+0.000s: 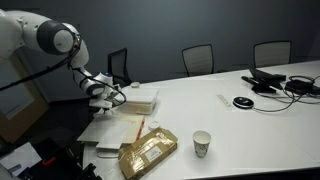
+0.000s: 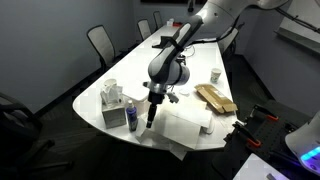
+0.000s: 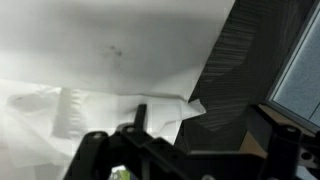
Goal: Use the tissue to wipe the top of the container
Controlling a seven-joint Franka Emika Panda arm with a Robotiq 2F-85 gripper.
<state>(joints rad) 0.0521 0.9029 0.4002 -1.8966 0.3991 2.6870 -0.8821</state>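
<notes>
I will next move my gripper left in the wrist view onto the tissue's creased end [image 3: 158, 112], as one open finger is past it over dark carpet.
The container [image 1: 141, 98] is a shallow white box on the white table, just right of my gripper [image 1: 101, 92] in an exterior view. In an exterior view from the table's end my gripper [image 2: 150, 120] points down near the rounded table edge, and the arm hides part of the box. In the wrist view my fingers [image 3: 212, 128] stand apart with nothing between them, over the edge of a flat white sheet [image 3: 150, 95] and dark carpet. A creased white piece [image 3: 50, 108] lies at the left; I cannot tell whether it is the tissue.
Flat white sheets [image 1: 110, 130] lie in front of the box. A brown packet [image 1: 148, 152] [image 2: 215, 98] and a paper cup [image 1: 202, 143] [image 2: 215, 75] stand nearby. A tissue pack [image 2: 112, 95] and a bottle [image 2: 132, 118] stand by the table end. Black devices and cables [image 1: 275, 82] lie far off.
</notes>
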